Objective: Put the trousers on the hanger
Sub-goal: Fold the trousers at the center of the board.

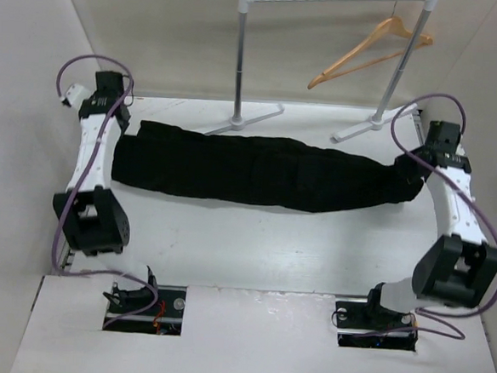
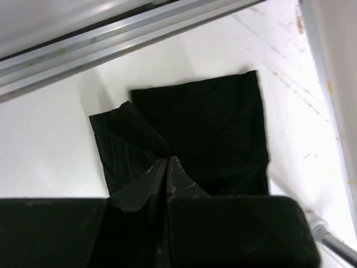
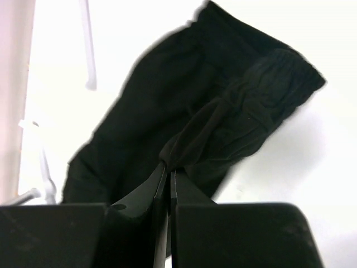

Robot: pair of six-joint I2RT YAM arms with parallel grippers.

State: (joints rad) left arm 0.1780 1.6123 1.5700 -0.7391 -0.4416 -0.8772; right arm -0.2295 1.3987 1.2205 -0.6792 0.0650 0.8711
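Note:
The right gripper draws the slanting waistband outward and down onto bare tabletop (image 1: pixel 388 147) beside the post's foot next to straighten the trousers (image 1: pixel 258 170). It then releases the waistband.
The black trousers (image 1: pixel 258 170) lie stretched left to right across the white table. My left gripper (image 1: pixel 126 127) is shut on the trousers' left end; in the left wrist view it (image 2: pixel 167 159) pinches a raised fold of the cloth (image 2: pixel 212 128). My right gripper (image 1: pixel 408 168) is shut on the right end, the elastic waistband; in the right wrist view it (image 3: pixel 169 166) pinches a bunched fold of cloth (image 3: pixel 223 123). The tan wooden hanger (image 1: pixel 369 51) hangs by its hook from the grey rail at the back right, apart from both grippers.
The grey rail stand (image 1: pixel 240 58) has two posts with feet (image 1: pixel 245 120) on the table just behind the trousers. White walls enclose the table on the left, right and back. Purple cables loop from both arms.

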